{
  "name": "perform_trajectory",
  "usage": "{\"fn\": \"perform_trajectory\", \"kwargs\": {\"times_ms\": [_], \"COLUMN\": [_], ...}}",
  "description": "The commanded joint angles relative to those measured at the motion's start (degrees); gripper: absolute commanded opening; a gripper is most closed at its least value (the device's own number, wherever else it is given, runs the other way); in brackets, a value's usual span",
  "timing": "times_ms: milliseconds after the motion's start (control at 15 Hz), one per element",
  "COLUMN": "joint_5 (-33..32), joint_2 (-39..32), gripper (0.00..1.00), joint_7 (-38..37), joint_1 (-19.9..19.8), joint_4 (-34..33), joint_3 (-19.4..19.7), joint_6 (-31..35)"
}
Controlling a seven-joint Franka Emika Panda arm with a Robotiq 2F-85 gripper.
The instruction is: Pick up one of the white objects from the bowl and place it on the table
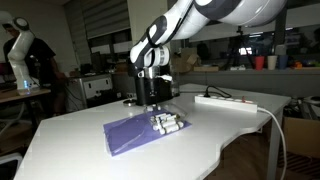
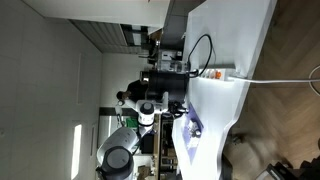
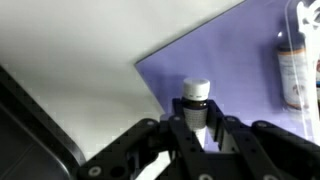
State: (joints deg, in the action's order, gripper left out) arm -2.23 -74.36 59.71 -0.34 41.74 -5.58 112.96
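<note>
My gripper should next lift, turn and move back toward my base to release the white object, which hangs above the purple cloth (image 1: pixel 138 133), from higher up.
In the wrist view my gripper (image 3: pixel 196 128) is shut on one white object (image 3: pixel 196 96), a stubby white cylinder with a dark band under its cap, held above the purple cloth (image 3: pixel 240 70). A second white object (image 3: pixel 292 68) lies in a clear plastic bowl at the right edge. In an exterior view the gripper (image 1: pixel 152 97) hangs just behind the cluster of white objects (image 1: pixel 168 122), which lies in the clear plastic bowl on the purple cloth (image 1: pixel 138 133) on the white table (image 1: pixel 80 140). The clear plastic bowl holds the cluster. The other exterior view is turned sideways and shows the arm (image 2: pixel 160 90) over the table (image 2: pixel 225 40).
A long white power strip (image 1: pixel 226 100) with a cable lies on the table behind the cloth, and also shows in an exterior view (image 2: pixel 215 74). The table's curved edge (image 1: pixel 235 138) runs close to the cloth. A person (image 1: pixel 20 55) stands far off.
</note>
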Motion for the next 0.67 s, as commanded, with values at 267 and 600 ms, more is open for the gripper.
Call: {"fn": "perform_trajectory", "kwargs": {"times_ms": [267, 600], "joint_5": [-0.4, 0.1], "joint_2": [12.2, 19.7], "gripper": [0.07, 0.07], "joint_7": [0.9, 3.3], "joint_1": [0.7, -0.1], "joint_4": [4.9, 11.1], "joint_3": [-0.3, -0.4], "joint_6": [-7.4, -24.0]}}
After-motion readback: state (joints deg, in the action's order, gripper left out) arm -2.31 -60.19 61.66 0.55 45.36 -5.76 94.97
